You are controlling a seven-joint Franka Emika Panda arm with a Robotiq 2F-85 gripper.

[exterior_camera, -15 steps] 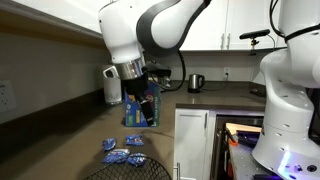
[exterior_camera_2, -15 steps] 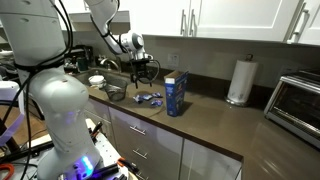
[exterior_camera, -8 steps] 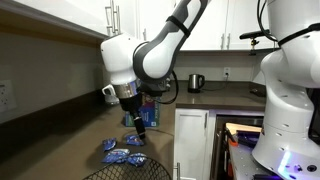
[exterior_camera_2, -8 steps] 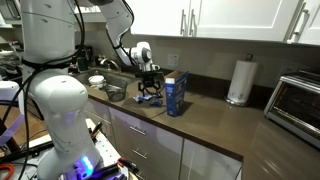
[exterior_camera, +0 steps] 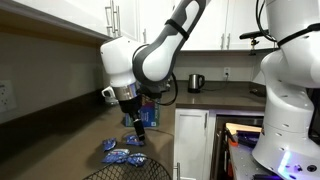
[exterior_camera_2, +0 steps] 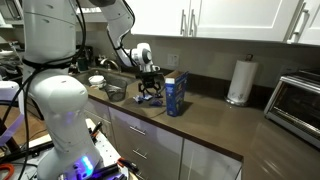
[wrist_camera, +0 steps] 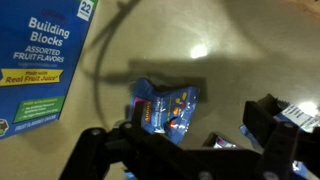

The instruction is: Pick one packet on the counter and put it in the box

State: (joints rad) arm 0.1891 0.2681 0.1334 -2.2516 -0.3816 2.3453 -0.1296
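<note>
The crinkly blue packet still lies on the counter below my gripper's open fingers. My gripper will next go down toward the counter to bring them around it.
Several blue packets lie together on the dark counter (exterior_camera: 60, 140), seen in both exterior views (exterior_camera: 120, 152) (exterior_camera_2: 150, 99). My gripper (exterior_camera: 136, 130) (exterior_camera_2: 150, 88) hangs low just above them, open and empty. In the wrist view one blue packet (wrist_camera: 165, 108) lies flat between my spread fingers (wrist_camera: 185, 140), and the corner of another packet (wrist_camera: 222, 143) shows beside it. The tall blue box (exterior_camera_2: 176, 95) stands upright right next to the packets. It fills the upper left of the wrist view (wrist_camera: 40, 65) and is partly hidden behind my gripper in an exterior view (exterior_camera: 149, 115).
A white paper-towel roll (exterior_camera_2: 238, 82) and a toaster oven (exterior_camera_2: 300, 100) stand further along the counter. A black mesh basket (exterior_camera_2: 115, 93) sits near the packets. A kettle (exterior_camera: 196, 82) stands at the back. My arm's white base (exterior_camera: 290, 90) stands close by.
My arm has come down from higher up to just over the packets. In the last half second it has barely moved.
</note>
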